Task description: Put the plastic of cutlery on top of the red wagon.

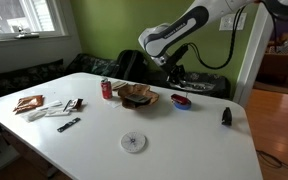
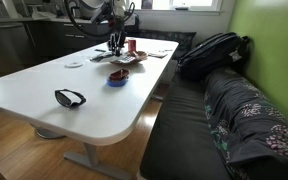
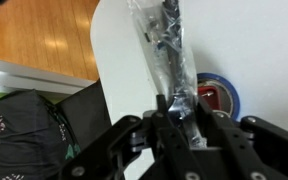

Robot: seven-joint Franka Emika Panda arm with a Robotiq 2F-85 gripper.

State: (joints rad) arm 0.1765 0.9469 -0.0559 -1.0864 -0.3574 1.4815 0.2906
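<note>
The red wagon point(image 1: 181, 101) point(image 3: 216, 95) is below my gripper and to its right in the wrist view, so I need to lower the hanging plastic that way onto the wagon's top and let go.
In the wrist view my gripper point(image 3: 179, 110) is shut on the near end of the plastic of cutlery point(image 3: 162, 40), a long clear shiny packet with dark contents that sticks out ahead of the jaws over the white table. The red wagon point(image 3: 216, 95), a low red toy, sits in a round blue bowl on the table just right of the packet. In both exterior views my gripper point(image 1: 170, 74) point(image 2: 117, 44) hangs above the table close to the wagon point(image 1: 181, 101) point(image 2: 117, 78). The packet is too small to make out there.
A red soda can point(image 1: 107, 88) and a brown crumpled thing point(image 1: 137, 95) stand by the wagon. White packets point(image 1: 54, 108) lie at one end, a round white disc point(image 1: 133, 142) in the middle, sunglasses point(image 2: 70, 97) near the other end. A black bag point(image 3: 34, 120) rests on the bench.
</note>
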